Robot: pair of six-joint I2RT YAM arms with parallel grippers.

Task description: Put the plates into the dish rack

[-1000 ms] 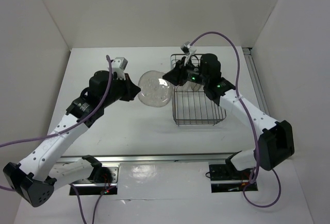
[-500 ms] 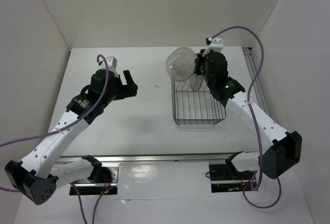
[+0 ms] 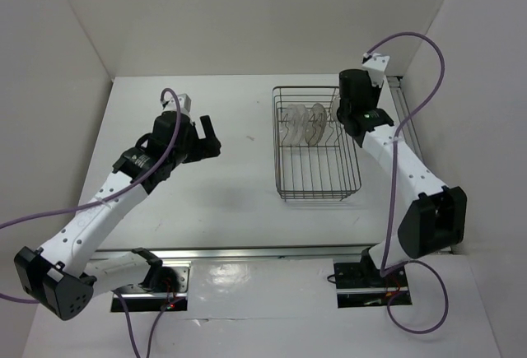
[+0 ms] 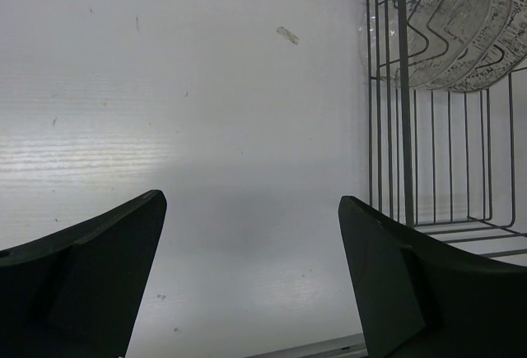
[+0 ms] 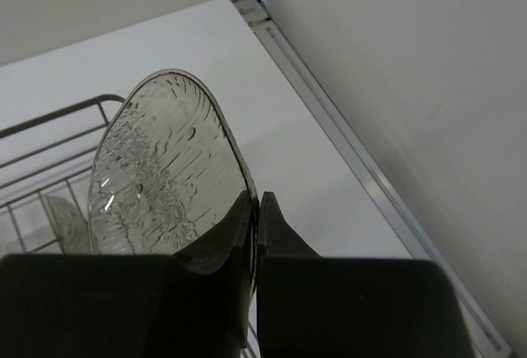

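My right gripper will next move down and toward the standing plates [image 3: 316, 124] while turning a little, because the clear ribbed plate is still hanging above the top wire of the rack.
The dish rack [image 3: 318, 179] stands right of the table's middle. Clear plates [image 3: 298, 123] stand on edge at its far end, also seen in the left wrist view as plates [image 4: 449, 20] behind the rack wires [image 4: 403, 127]. My right gripper [image 3: 371, 98] hangs over the rack's far right corner. In its wrist view the right gripper [image 5: 258, 201] is shut on the rim of a clear ribbed plate [image 5: 160, 173], held upright above the rack's top wire [image 5: 49, 119]. My left gripper [image 3: 211, 139] is open and empty above bare table, left of the rack; its fingertips [image 4: 152, 210] are wide apart.
A metal rail [image 3: 403, 119] runs along the table's right edge beside the right wall. White walls close in the left, back and right sides. A small scuff mark [image 4: 288, 35] lies on the table left of the rack.
The clear plate passed from my left gripper to my right one. The right arm carried it up and across to the rack's far right end. The left gripper opened and drew back left.
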